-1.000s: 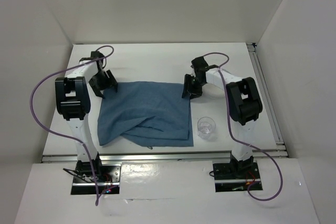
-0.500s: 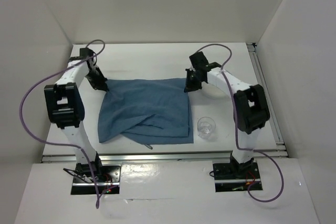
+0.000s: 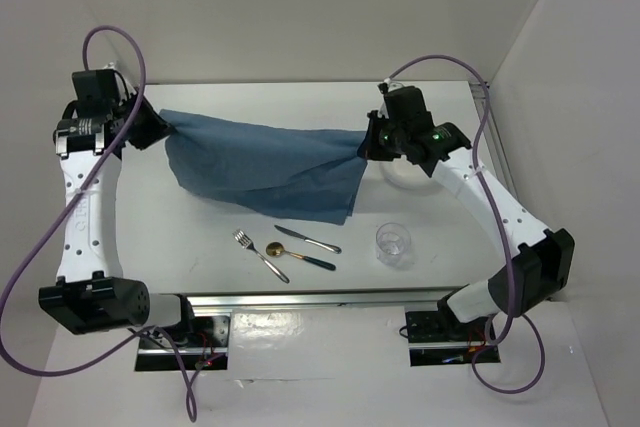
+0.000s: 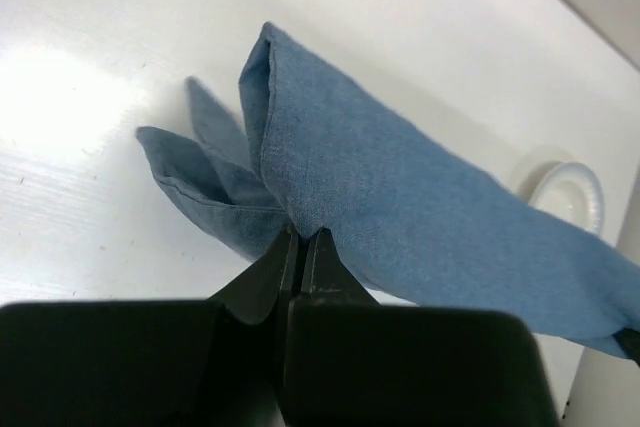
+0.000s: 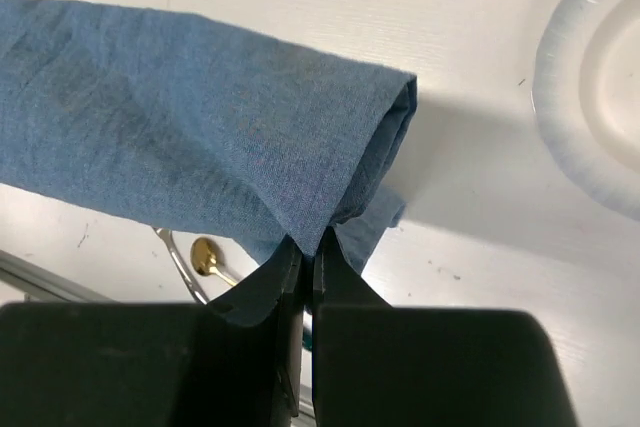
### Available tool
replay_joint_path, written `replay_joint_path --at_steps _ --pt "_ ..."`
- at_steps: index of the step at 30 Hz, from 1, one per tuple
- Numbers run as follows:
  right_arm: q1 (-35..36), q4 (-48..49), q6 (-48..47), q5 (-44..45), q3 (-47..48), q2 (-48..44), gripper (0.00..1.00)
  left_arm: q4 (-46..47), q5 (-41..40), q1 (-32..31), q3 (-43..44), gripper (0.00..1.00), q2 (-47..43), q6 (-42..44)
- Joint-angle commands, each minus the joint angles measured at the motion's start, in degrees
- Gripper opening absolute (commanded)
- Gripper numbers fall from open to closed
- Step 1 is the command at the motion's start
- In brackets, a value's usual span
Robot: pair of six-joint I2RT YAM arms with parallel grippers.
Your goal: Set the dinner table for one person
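The cloth sags near the cutlery, so my left gripper goes outward and to the right in the top view, over the table's far edge, and releases next.
The blue cloth placemat point(image 3: 265, 167) hangs stretched in the air between my two grippers, above the white dinner table point(image 3: 300, 102). My left gripper point(image 3: 160, 129) point(image 4: 302, 235) is shut on the cloth's left corner. The right gripper point(image 3: 365, 147) point(image 5: 312, 244) is shut on the right corner, and the cloth point(image 5: 200, 137) bunches at both pinches. On the table under the sagging edge lie a fork point(image 3: 258, 252), a gold-bowled spoon point(image 3: 300, 257) and a knife point(image 3: 305, 239). A white plate point(image 5: 600, 97) sits below the right gripper, mostly hidden by the arm in the top view.
A clear glass point(image 3: 393, 243) stands upright on the table at the front right, right of the cutlery. A metal rail point(image 3: 320, 297) runs along the table's front edge. White walls close in the back and both sides.
Both grippers closed on the cloth's far corners and rose, spreading apart. The cloth lifted off the table, uncovering the fork, spoon and knife.
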Motion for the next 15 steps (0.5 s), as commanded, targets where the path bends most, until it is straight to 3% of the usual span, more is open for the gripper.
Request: replay_joint_path --at_steps 1,5,10,14,15 --pt "0.37 -2.54 -0.15 1.35 4.68 -1.6 0.0 0.01 2.93 0.49 5.56 0.0 -1.43 0.02" --pt "-0.24 -1.06 -1.47 1.34 8.12 2.26 0.0 1.32 2.93 -0.04 7.5 0.0 2.52 -0.6" --pt "-6.82 4.64 -2.79 -1.73 14.52 11.64 0.0 6.23 1.88 -1.97 12.32 0.0 10.69 -3.14" --pt "-11.83 9.49 -3.31 -5.42 22.86 24.39 0.0 13.0 1.88 -4.43 19.87 0.0 22.62 -5.08" --pt "-12.37 10.8 -3.31 -5.43 24.89 27.29 0.0 13.71 0.05 -5.13 22.94 0.0 30.22 -5.08"
